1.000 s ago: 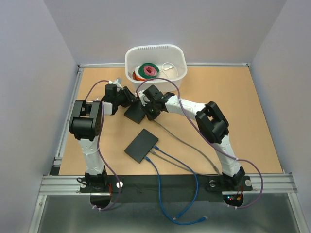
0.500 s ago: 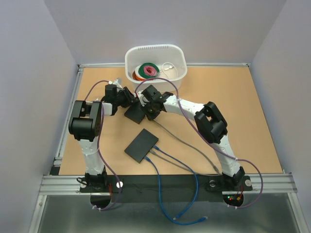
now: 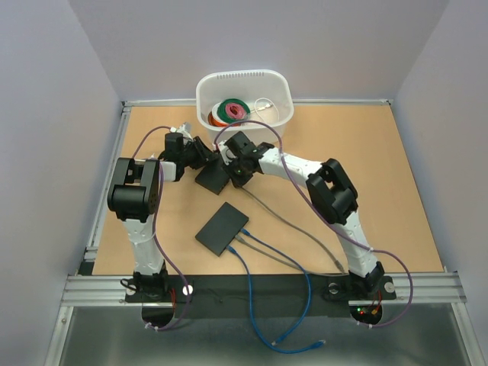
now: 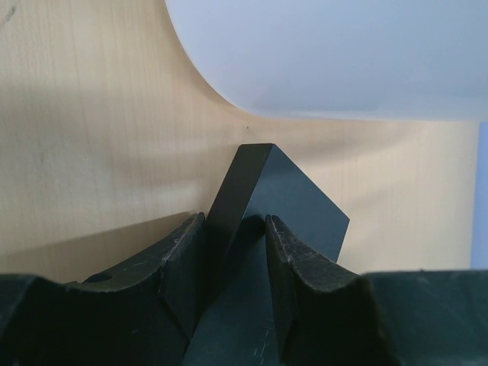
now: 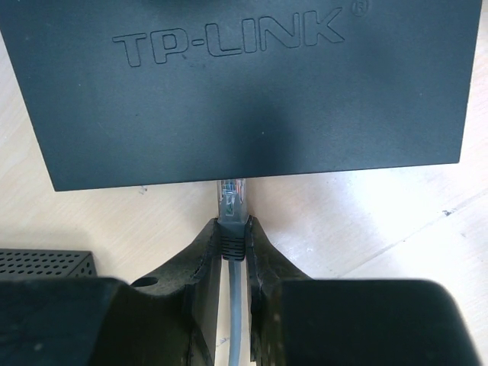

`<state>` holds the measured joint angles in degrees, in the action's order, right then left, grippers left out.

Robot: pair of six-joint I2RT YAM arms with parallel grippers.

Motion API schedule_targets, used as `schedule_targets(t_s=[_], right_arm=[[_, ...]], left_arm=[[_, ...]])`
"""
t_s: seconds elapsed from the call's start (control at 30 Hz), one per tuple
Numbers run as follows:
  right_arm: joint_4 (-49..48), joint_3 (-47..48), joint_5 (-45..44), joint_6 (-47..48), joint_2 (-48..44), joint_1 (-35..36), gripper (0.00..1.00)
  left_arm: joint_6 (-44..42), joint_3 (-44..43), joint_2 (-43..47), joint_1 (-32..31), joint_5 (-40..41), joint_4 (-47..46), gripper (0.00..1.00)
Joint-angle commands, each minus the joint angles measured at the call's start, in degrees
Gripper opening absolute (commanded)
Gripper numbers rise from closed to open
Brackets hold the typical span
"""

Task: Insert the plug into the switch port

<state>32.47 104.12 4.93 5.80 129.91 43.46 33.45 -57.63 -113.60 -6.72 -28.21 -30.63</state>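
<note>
The plug's clear part still shows. The right gripper next pushes toward the switch's edge [image 3: 226, 180] [image 5: 232, 178], which lies to its left in the top view, then releases.
A black TP-LINK switch [image 5: 229, 91] lies tilted near the table's middle [image 3: 210, 181]. My left gripper [image 4: 235, 229] is shut on the switch [image 4: 286, 194], with its fingers clamping a raised edge near one corner; in the top view the left gripper [image 3: 203, 160] sits at the switch's far left side. My right gripper [image 5: 232, 229] is shut on the plug [image 5: 232, 197], a clear connector with a dark boot on a grey cable [image 5: 235, 320]. The plug's tip meets the switch's near edge; the port itself is hidden. In the top view the right gripper [image 3: 231, 173] is at the switch's right side.
A white tub [image 3: 204, 88] holding coiled cables stands just behind both grippers. A second black switch [image 3: 223, 229] with blue cables [image 3: 252, 293] plugged in lies nearer the bases. The grey cable [image 3: 297, 232] trails toward the right base. Metal rails border the table.
</note>
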Motion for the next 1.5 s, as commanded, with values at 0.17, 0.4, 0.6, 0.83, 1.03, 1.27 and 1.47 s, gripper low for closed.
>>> schedule_targets(t_s=[0.17, 0.4, 0.6, 0.83, 1.03, 1.27, 1.47], right_arm=[[1.63, 3.37, 1.04, 0.53, 2.10, -1.36, 0.00], [2.51, 5.39, 3.86, 0.17, 2.72, -0.05, 0.00], [3.13, 6.28, 4.47, -0.61, 3.16, 0.92, 0.00], [3.39, 6.63, 3.77, -1.67, 2.63, 1.10, 0.00], [4.36, 10.14, 3.16, -2.11, 3.51, 1.01, 0.00], [5.50, 13.48, 3.95, -2.73, 4.74, 1.10, 0.00], [5.94, 14.10, 4.21, -3.25, 4.39, 1.71, 0.00]], left_arm=[[-1.37, 1.38, 2.42, -0.49, -0.71, 1.80, 0.47], [-0.85, 1.90, 2.68, -0.57, -0.62, 1.54, 0.47], [-0.49, 2.43, 3.03, -0.75, -0.10, 1.28, 0.47], [-0.32, 2.69, 3.30, -1.10, 0.78, 1.28, 0.47], [-0.49, 3.04, 3.47, -1.54, 1.13, 1.28, 0.47], [-0.67, 3.31, 3.56, -1.72, 1.31, 1.28, 0.47], [-0.58, 3.48, 3.56, -1.80, 2.01, 1.28, 0.47]])
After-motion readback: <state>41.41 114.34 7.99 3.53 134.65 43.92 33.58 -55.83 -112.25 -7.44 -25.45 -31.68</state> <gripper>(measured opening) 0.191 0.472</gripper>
